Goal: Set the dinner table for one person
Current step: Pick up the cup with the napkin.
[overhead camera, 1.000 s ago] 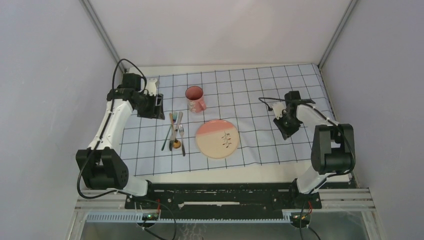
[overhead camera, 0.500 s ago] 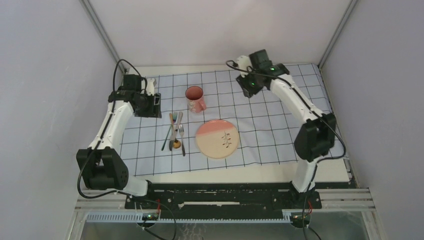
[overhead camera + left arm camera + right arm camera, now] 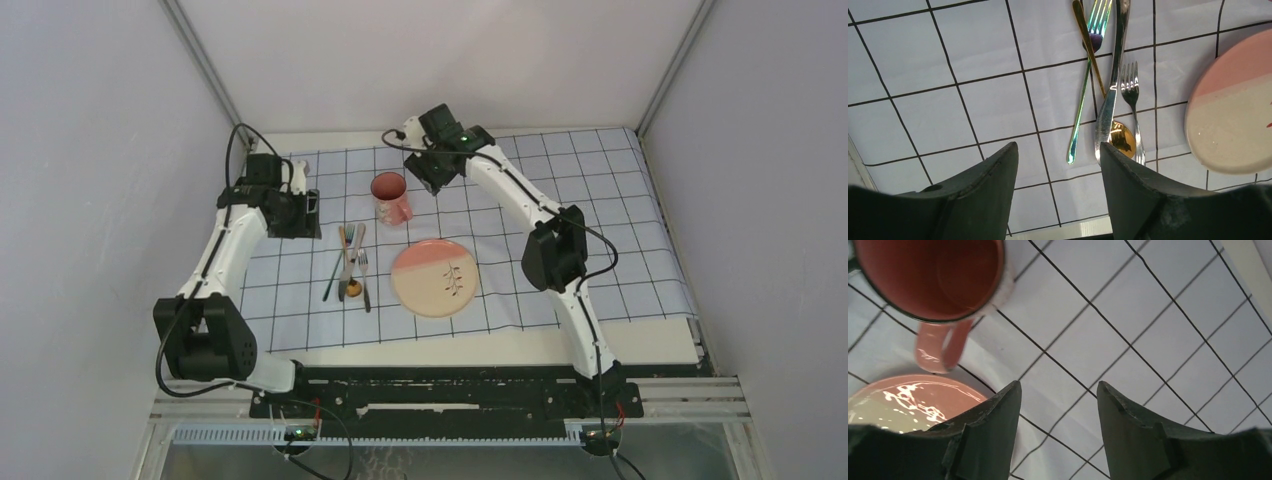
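Because the pink mug's opening opens upward, I will move my right gripper to the left in the top view and lower it to close across the nearest rim of the mug.
On the pale-blue gridded cloth [image 3: 560,200] that covers the dinner table [image 3: 450,346] lie a pink-and-cream plate [image 3: 434,278] and a pile of cutlery [image 3: 350,262]. A pink mug [image 3: 390,197] stands behind them. In the left wrist view the pile holds an iridescent fork [image 3: 1083,95], a knife [image 3: 1110,95], a silver fork [image 3: 1133,95] and a gold spoon [image 3: 1122,136]. My left gripper [image 3: 311,210] [image 3: 1058,147] hangs open left of the pile, holding nothing. My right gripper [image 3: 432,178] [image 3: 1058,385] is open and empty just right of the mug [image 3: 933,275], with the plate [image 3: 903,402] at its lower left.
Grey walls and metal corner posts close in the table on three sides. The right arm's elbow [image 3: 555,250] stands over the cloth right of the plate. The cloth's right part lies bare, and a strip of bare table shows along its near edge.
The right arm swung from the cloth's right side round the back to beside the mug, and its jaws opened wider. The left arm barely moved.
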`<state>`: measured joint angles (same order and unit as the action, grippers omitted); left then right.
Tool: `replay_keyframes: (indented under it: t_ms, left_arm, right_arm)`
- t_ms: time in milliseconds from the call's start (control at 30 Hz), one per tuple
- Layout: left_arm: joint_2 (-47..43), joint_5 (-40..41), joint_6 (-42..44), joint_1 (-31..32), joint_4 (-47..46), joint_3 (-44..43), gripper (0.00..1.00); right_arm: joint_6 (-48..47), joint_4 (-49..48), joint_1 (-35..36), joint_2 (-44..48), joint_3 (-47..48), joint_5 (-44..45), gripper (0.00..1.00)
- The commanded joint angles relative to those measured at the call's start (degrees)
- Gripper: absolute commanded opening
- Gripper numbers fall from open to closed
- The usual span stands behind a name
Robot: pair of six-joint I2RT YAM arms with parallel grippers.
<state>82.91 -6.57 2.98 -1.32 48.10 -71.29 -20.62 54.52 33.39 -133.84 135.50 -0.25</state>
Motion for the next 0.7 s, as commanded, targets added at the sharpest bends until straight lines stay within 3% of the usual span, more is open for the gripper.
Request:
replay_keyframes:
  t_ms: [0, 200, 667]
  left_arm:
    - [-3.9, 0.0, -0.1, -0.5, -2.9, 1.6, 0.66]
    - [-6.2, 3.8, 0.3, -0.4, -7.2, 4.5, 0.67]
    - [-6.4, 4.3, 1.3, -0.4, -7.9, 6.3, 0.68]
  right_arm:
    - [2.1, -7.3, 1.4, 3.3, 1.5, -0.2, 0.66]
    - [5.7, -14.4, 1.4, 5.9, -0.6, -0.7, 0.66]
    - [9.9, -14.7, 2.7, 1.7, 4.6, -6.1, 0.64]
